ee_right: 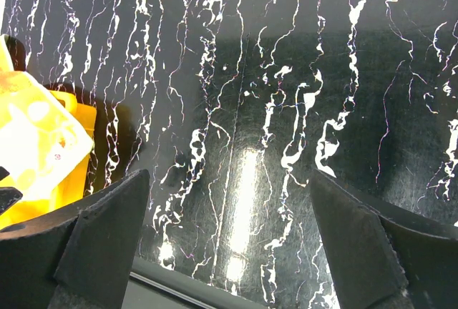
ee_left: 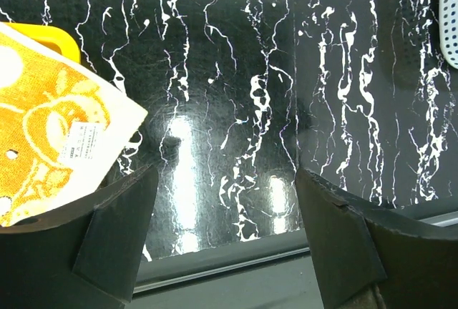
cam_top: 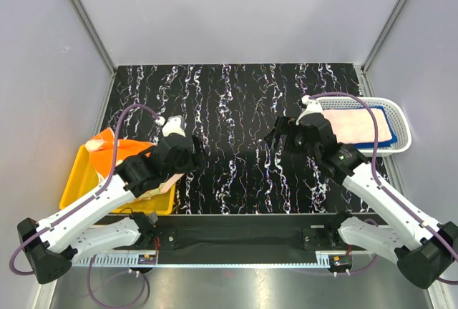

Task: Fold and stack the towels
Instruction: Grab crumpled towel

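Observation:
Next, my left gripper will go left in the top view and down onto the orange towel's far folds, as the orange towel [cam_top: 114, 148] lies bunched in the bin.
An orange towel [cam_top: 114, 148] lies crumpled in the yellow bin [cam_top: 75, 180] at the left, with its pale corner over the bin's right edge. A folded salmon-pink towel [cam_top: 354, 126] rests on a blue towel [cam_top: 387, 117] in the white mesh basket [cam_top: 404, 141] at the right. My left gripper [cam_top: 195, 153] hovers just right of the bin, open and empty. The right gripper [cam_top: 274, 137] stands left of the basket, open and empty. In the left wrist view the patterned orange towel [ee_left: 43, 134] sits left of the open left gripper [ee_left: 225, 202]. The right gripper [ee_right: 229, 209] faces bare table.
The black marbled tabletop [cam_top: 236, 123] lies between the two grippers. Grey walls close in the table at the back and sides. A basket edge [ee_left: 449, 16] shows in the left wrist view. The yellow bin [ee_right: 75, 159] with the towel [ee_right: 28, 137] shows in the right wrist view.

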Available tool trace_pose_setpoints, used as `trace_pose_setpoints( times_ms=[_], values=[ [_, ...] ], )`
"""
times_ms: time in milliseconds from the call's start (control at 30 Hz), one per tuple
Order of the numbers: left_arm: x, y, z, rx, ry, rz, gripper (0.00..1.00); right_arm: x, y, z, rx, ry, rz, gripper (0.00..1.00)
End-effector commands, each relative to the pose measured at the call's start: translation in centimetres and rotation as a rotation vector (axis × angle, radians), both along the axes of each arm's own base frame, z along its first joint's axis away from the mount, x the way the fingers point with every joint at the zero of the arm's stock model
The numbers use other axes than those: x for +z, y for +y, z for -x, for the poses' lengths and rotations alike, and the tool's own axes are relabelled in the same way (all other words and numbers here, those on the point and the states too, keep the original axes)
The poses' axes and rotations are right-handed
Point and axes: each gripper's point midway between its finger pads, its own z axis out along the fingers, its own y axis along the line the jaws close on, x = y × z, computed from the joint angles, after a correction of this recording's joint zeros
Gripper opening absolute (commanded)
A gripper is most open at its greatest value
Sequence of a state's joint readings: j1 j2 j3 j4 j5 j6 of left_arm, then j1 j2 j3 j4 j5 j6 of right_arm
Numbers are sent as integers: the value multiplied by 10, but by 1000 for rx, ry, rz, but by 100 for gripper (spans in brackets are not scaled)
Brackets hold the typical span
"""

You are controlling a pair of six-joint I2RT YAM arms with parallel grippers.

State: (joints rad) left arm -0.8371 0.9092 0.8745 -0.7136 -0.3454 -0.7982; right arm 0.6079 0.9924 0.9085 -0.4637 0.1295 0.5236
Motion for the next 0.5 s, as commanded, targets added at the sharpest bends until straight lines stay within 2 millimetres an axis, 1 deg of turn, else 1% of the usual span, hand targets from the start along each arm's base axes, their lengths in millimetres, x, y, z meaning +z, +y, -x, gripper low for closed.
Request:
trace_pose_setpoints(
  times_ms=[0,67,100,167,200,267,300,367,400,433,467],
  values=[
    [9,1,-4,27,-30,32,82,12,4,-2,15,-30,-14,100],
    [12,7,-8,77,-33,30,82,10,4,-1,19,-26,-7,100],
    [9,15,-7,102,-17,6,82,10,4,-1,26,-26,-5,100],
    [12,33,-14,220,-9,-14,83,9,5,0,32,-15,5,100],
    [7,52,-16,288,19,-53,83,7,6,-1,38,-8,11,100],
    [8,75,-22,396,41,-66,82,7,9,0,53,2,12,100],
    [5,99,-25,488,62,-82,82,6,11,1,65,10,8,100],
    [-1,123,-26,579,86,-86,82,3,18,3,99,30,-4,100],
    [-3,145,-30,673,95,-82,82,0,21,3,108,42,-6,100],
    [-7,156,-29,707,102,-95,82,2,24,3,118,45,-16,100],
    [-11,174,-30,785,114,-93,82,1,25,4,127,50,-21,100]
  ],
)
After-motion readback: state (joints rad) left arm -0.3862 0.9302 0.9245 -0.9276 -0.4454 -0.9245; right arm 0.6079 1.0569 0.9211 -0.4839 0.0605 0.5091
